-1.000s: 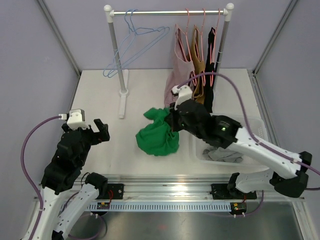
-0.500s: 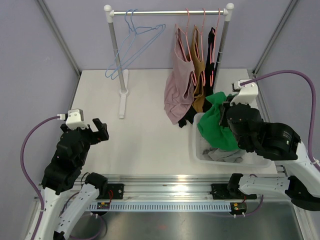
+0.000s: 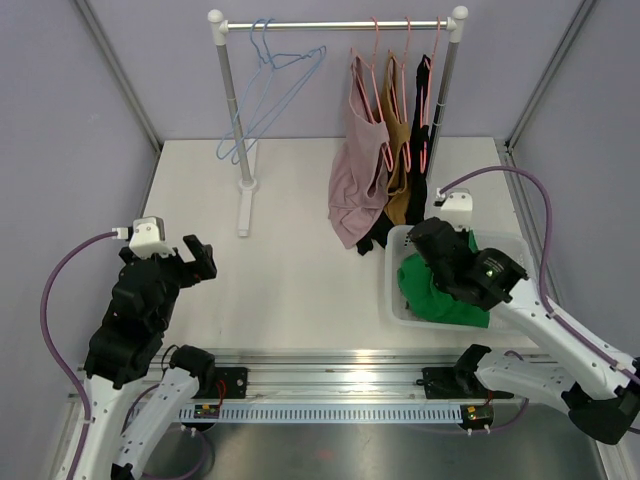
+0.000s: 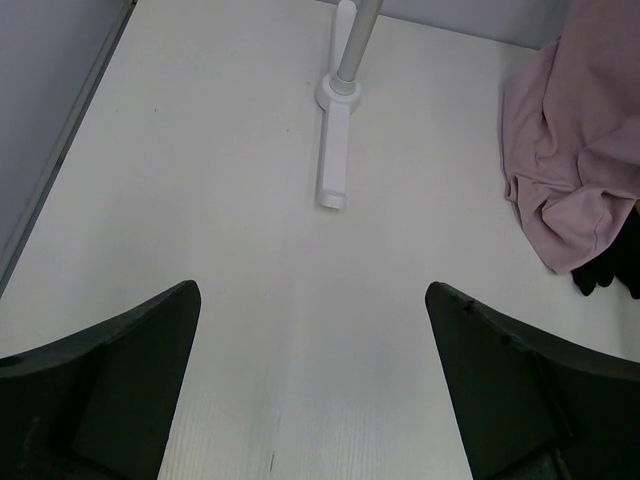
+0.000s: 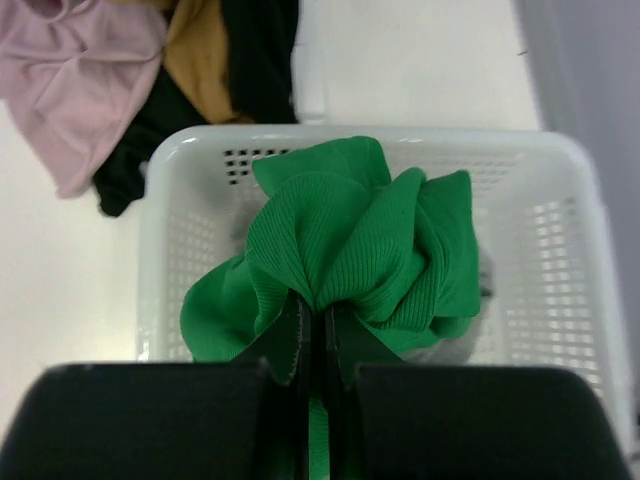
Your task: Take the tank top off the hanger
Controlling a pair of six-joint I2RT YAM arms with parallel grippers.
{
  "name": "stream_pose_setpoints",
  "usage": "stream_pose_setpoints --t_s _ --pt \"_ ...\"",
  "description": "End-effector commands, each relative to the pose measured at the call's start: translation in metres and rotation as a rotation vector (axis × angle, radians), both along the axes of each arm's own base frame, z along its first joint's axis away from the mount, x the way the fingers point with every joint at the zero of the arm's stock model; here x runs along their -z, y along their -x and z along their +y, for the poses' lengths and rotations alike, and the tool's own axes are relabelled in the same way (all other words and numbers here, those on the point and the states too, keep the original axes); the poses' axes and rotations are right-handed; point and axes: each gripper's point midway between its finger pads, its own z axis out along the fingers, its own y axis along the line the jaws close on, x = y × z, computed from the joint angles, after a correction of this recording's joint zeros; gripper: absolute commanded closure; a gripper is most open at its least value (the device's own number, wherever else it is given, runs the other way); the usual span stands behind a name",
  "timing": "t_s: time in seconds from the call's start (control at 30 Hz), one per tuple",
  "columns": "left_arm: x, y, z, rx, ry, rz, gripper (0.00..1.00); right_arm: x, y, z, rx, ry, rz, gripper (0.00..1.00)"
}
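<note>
The green tank top is within the basket's rim, so next my right gripper needs to move down and to the left in the top view into the basket and let go of the tank top's fold.
The green tank top (image 3: 437, 292) is off its hanger and bunched up in the white basket (image 3: 391, 297) at the right. My right gripper (image 5: 313, 305) is shut on a fold of the green tank top (image 5: 360, 235), just above the basket (image 5: 510, 142). In the top view my right gripper (image 3: 447, 262) sits over the basket. Empty blue hangers (image 3: 268, 85) hang at the left of the rail (image 3: 330, 24). My left gripper (image 4: 312, 290) is open and empty over bare table, also seen near the left edge in the top view (image 3: 203, 258).
Pink (image 3: 355, 170), tan (image 3: 398, 165) and black (image 3: 421, 130) tops hang on pink hangers at the rail's right end, right behind the basket. The rack's white foot (image 4: 335, 170) lies ahead of my left gripper. Grey cloth lies under the green top in the basket.
My right arm carried the green tank top from the middle of the table to the right and lowered it into the basket. The left arm has not moved.
</note>
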Motion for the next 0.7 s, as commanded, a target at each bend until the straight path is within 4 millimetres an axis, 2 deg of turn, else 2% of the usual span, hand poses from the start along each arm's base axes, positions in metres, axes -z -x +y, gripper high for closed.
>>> stream_pose_setpoints --t_s 0.0,0.03,0.1,0.3,0.33,0.53,0.6,0.63,0.67 --pt "-0.006 -0.008 -0.004 0.012 0.016 -0.032 0.01 0.015 -0.012 0.044 -0.075 -0.203 0.004 1.0" --pt "-0.006 -0.008 -0.004 0.012 0.016 -0.032 0.01 0.038 -0.01 0.05 -0.089 -0.203 0.054 1.0" --pt "-0.006 -0.008 -0.004 0.012 0.018 -0.033 0.01 0.057 -0.008 0.065 -0.1 -0.278 0.096 1.0" --pt "-0.006 -0.01 -0.006 0.018 0.018 -0.029 0.01 0.12 -0.003 0.063 -0.016 -0.377 0.23 1.0" --pt "-0.005 -0.01 -0.006 0.018 0.017 -0.025 0.01 0.135 -0.002 0.057 0.011 -0.379 0.264 1.0" --pt "-0.006 -0.009 -0.007 0.03 0.019 -0.022 0.01 0.164 0.003 0.065 -0.013 -0.455 0.38 1.0" --pt "-0.006 -0.009 -0.014 0.064 0.024 -0.009 0.01 0.162 0.004 0.068 -0.039 -0.452 0.4 1.0" --pt "-0.014 -0.008 -0.017 0.082 0.037 -0.018 0.01 0.159 0.005 0.067 -0.04 -0.449 0.403 1.0" --pt "-0.016 -0.008 -0.024 0.117 0.052 -0.013 0.01 0.148 0.006 0.065 -0.046 -0.443 0.392 0.98"
